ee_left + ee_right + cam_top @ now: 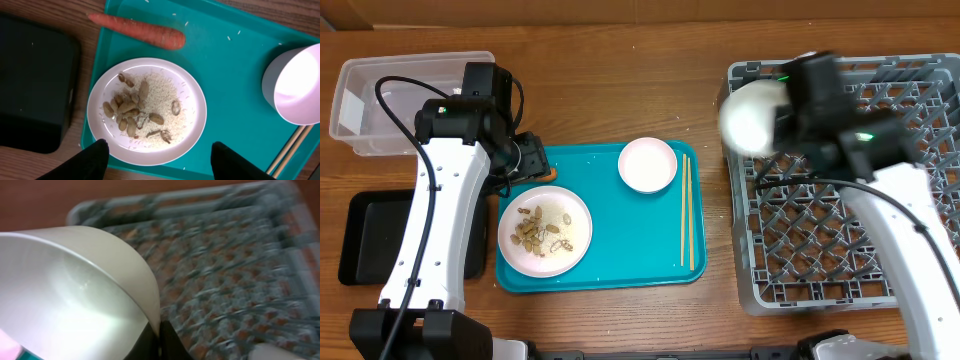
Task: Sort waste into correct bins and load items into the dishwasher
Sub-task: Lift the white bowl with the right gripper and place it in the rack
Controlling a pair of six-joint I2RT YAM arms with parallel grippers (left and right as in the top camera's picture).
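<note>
My right gripper moves across and down next, tipping the bowl upside down to release it on empty lattice (924, 118) (245, 245) below, to the right in the overhead view.
My right gripper (159, 339) is shut on the rim of a white bowl (752, 118) and holds it in the air over the left edge of the grey dish rack (840, 230); the bowl fills the left of the right wrist view (70, 295). My left gripper (157, 162) is open and empty near the far rim of a white plate (192, 122) with rice and tan nut-like scraps (127, 107). An orange carrot (137, 30) lies on the teal tray beyond the plate. A small white bowl (647, 164) and wooden chopsticks (687, 210) lie on the tray.
The teal serving tray (620, 240) sits mid-table. A clear plastic tub (390, 95) stands at the back left and a black tray (370, 235) at the front left, left of my left arm. The right wrist view is blurred.
</note>
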